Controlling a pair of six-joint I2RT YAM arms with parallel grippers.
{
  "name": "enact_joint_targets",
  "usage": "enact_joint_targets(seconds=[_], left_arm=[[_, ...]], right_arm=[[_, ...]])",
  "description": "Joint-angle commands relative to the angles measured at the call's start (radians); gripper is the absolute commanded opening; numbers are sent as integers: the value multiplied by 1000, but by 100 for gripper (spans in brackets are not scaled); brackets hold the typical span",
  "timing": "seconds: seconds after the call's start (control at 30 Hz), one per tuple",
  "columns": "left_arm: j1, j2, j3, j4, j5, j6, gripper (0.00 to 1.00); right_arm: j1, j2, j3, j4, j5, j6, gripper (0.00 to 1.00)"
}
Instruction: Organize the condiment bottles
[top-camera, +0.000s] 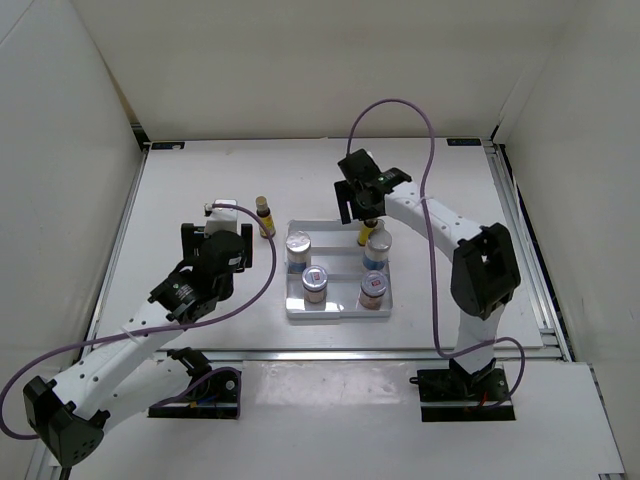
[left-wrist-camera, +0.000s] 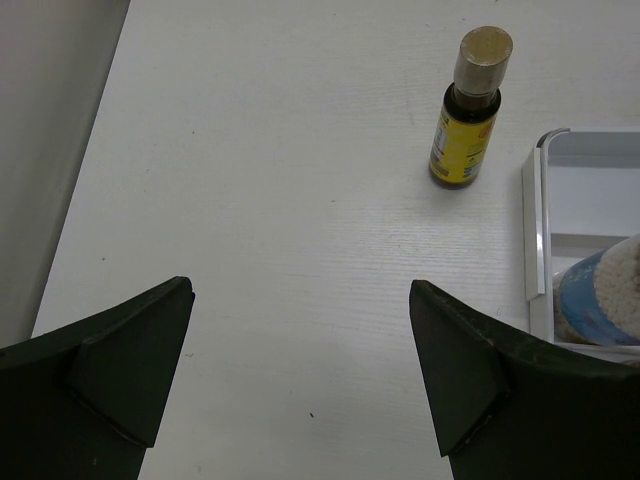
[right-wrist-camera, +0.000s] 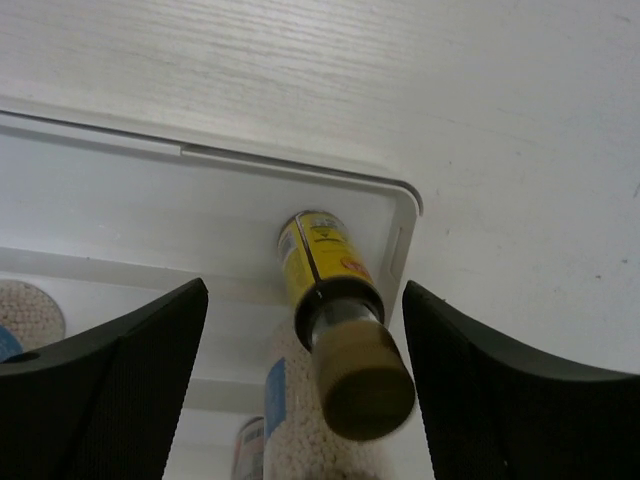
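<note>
I should next move my left gripper outward, toward the tray (top-camera: 336, 313), and down around the tan cap, because the slim yellow bottle is outward and to its right in the top view.
A slim yellow bottle (top-camera: 265, 217) with a tan cap stands on the table left of the tray (top-camera: 336, 313); it also shows in the left wrist view (left-wrist-camera: 467, 120). My left gripper (top-camera: 228, 222) (left-wrist-camera: 300, 330) is open and empty, short of that bottle. The second yellow bottle (top-camera: 366, 233) (right-wrist-camera: 325, 265) stands in the tray's back right corner. My right gripper (top-camera: 362, 212) (right-wrist-camera: 304, 290) is open around it, fingers apart from it. Two silver-lidded jars (top-camera: 299, 250) (top-camera: 377, 245) and two short red-marked jars (top-camera: 315, 283) (top-camera: 373, 290) stand in the tray.
The tray's white rim shows in the left wrist view (left-wrist-camera: 535, 230) and in the right wrist view (right-wrist-camera: 400, 250). A bead-filled jar (right-wrist-camera: 300, 420) stands close in front of the yellow bottle. White walls enclose the table on three sides.
</note>
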Motion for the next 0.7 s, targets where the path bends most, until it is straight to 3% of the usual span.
enact_joint_targets(seconds=[0.0,0.2,0.37,0.47,0.67], left_arm=[[-3,-14,27,7,-19,3,100],[-3,-5,27,7,-19,3,100],[-3,24,27,7,-10,-22,100],[33,65,66,20,186,-58,100],[139,271,245,109,324,-97,100]], right_arm=[[0,-87,-15,15,24,2,83],[0,-177,4,15,99,-9,96],[0,-251,76,-44,190,-55,100],[0,-363,30,-44,190,-67,100],[0,-602,-143,-54,131,-77,100]])
